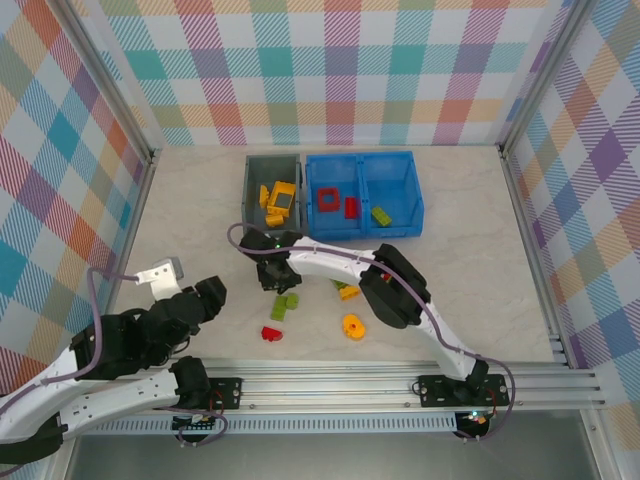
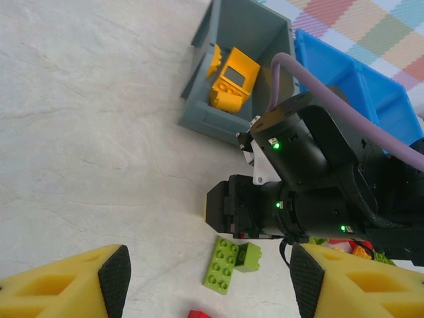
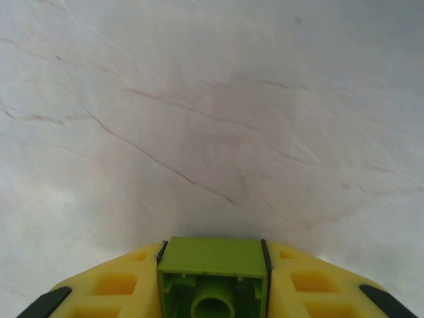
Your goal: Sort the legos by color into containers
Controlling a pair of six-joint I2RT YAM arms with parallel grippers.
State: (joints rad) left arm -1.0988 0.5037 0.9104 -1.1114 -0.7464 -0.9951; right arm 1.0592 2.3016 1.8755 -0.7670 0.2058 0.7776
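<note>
A green lego lies in the blue container [image 1: 365, 160], so next my right gripper rises, swings outward over that lego's section [image 1: 396, 206] and releases the lime green lego.
My right gripper [image 3: 212, 255] is shut on a lime green lego [image 3: 212, 271], held just above the bare table; in the top view it [image 1: 275, 276] hangs in front of the dark grey container [image 1: 250, 190]. That bin holds yellow legos [image 1: 277, 198]. The blue container [image 1: 365, 160] has red legos [image 1: 327, 197] in its left compartment and a green one [image 1: 381, 215] in its right. My left gripper [image 2: 209, 285] is open, high up and to the left of a flat green lego [image 2: 224, 264] and a small green one [image 2: 250, 257], touching neither. In the top view the left gripper [image 1: 208, 294] sits left of the loose legos.
Loose on the table lie green legos [image 1: 286, 305], a red one [image 1: 271, 333], a round yellow one [image 1: 352, 326] and a yellow-orange one [image 1: 348, 291]. The right arm's black wrist [image 2: 298, 199] stretches across just beyond the green legos. Plaid walls enclose the table.
</note>
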